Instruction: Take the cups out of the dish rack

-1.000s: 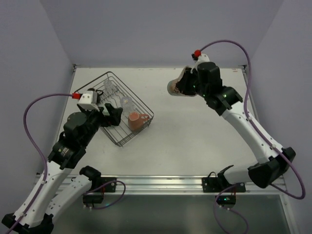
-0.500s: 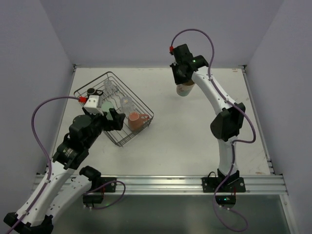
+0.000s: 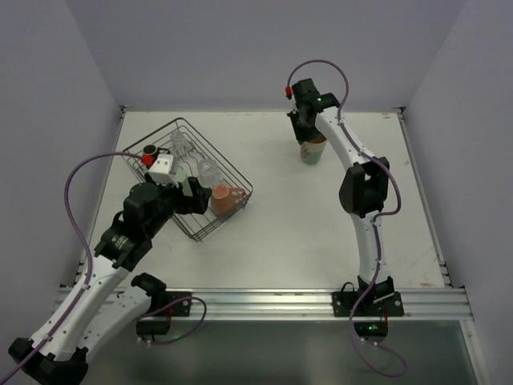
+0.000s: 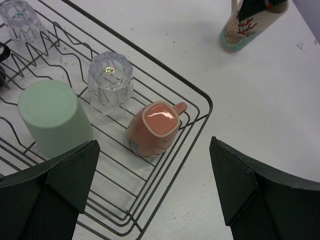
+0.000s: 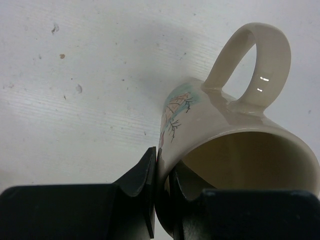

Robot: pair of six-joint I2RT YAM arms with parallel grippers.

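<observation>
I should next lower the base of the tilted mug in my right gripper onto the bare tabletop and let go of the mug's rim, because the tabletop is just below both.
The black wire dish rack [image 3: 220, 156] stands at the far left and also shows in the left wrist view [image 4: 150, 59]. In it are a salmon-pink mug [image 3: 222, 197] [image 4: 152, 127], a pale green cup [image 4: 52, 117], two clear glasses [image 4: 110, 77] [image 4: 19, 17] and a dark brown mug [image 3: 150, 150]. My left gripper [image 4: 155, 190] is open and empty above the rack's near corner. My right gripper [image 5: 162, 185] is shut on the rim of the cream patterned mug [image 5: 235, 140] [image 3: 313, 150]. It holds the mug slightly tilted, at or just above the table at the far middle.
The white table [image 3: 321, 233] is walled at the back and on both sides. The right arm [image 3: 365, 188] stretches from the near edge to the far middle. Purple cables loop beside both arms.
My right arm has brought the cream mug down towards the table and turned it nearly upright. My left gripper has shifted slightly right over the rack.
</observation>
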